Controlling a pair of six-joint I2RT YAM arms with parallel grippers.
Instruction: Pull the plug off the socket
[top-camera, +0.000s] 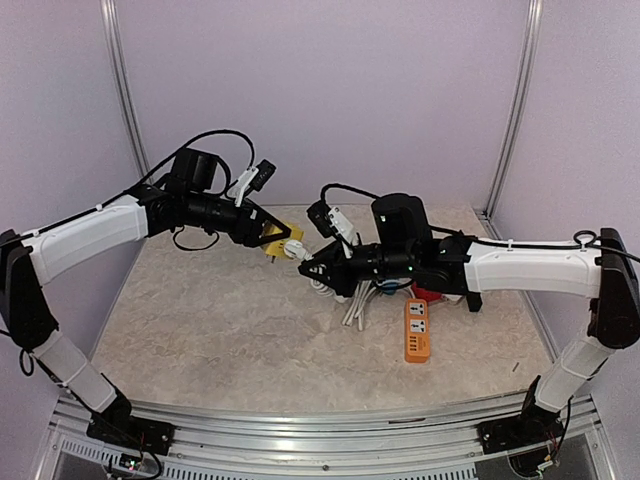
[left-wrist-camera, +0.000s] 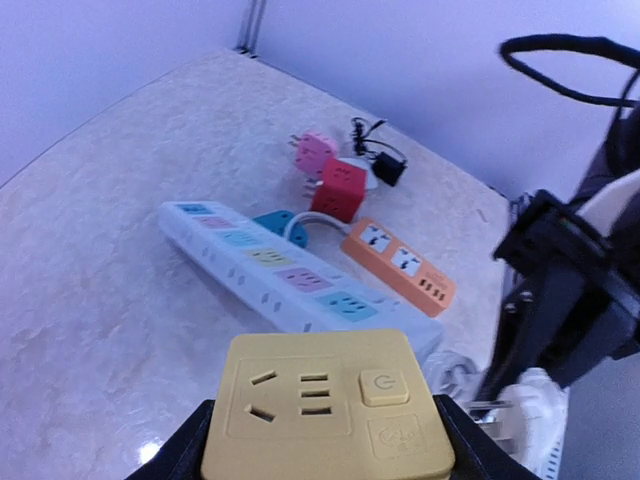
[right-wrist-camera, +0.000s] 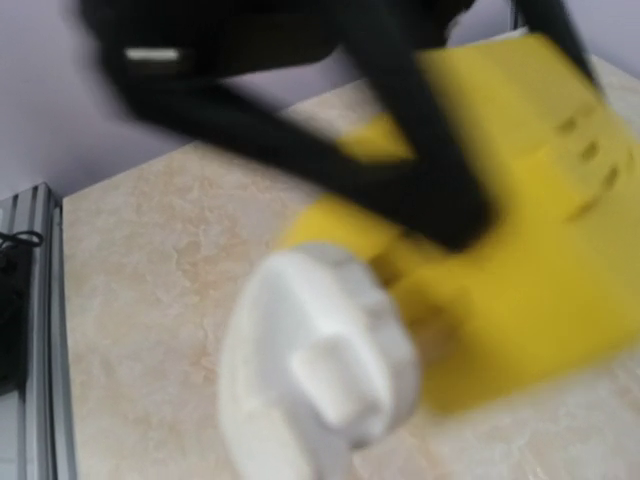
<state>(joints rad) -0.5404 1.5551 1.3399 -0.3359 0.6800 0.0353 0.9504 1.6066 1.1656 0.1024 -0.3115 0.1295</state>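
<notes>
The plug's metal pins show away from the socket, so my right gripper will next move away from the socket and down to the table by the white cable (top-camera: 342, 322).
My left gripper (top-camera: 268, 236) is shut on a yellow cube socket (top-camera: 277, 236) and holds it above the table. The socket fills the bottom of the left wrist view (left-wrist-camera: 325, 405), its outlet face up between the black fingers (left-wrist-camera: 185, 455). My right gripper (top-camera: 310, 264) is shut on a white plug (top-camera: 296, 250) just right of the socket. In the left wrist view the plug (left-wrist-camera: 535, 400) shows bare metal prongs (left-wrist-camera: 483, 408), a small gap off the socket's side. The right wrist view is blurred: the white plug (right-wrist-camera: 320, 360) is in front of the yellow socket (right-wrist-camera: 530, 260).
On the table lie a long white power strip (left-wrist-camera: 285, 265) with coloured outlets, an orange strip (top-camera: 417, 330), a red cube (left-wrist-camera: 340, 188), a pink cube (left-wrist-camera: 315, 152) and a black adapter (left-wrist-camera: 388, 168). White cable (top-camera: 354, 303) hangs under the right gripper.
</notes>
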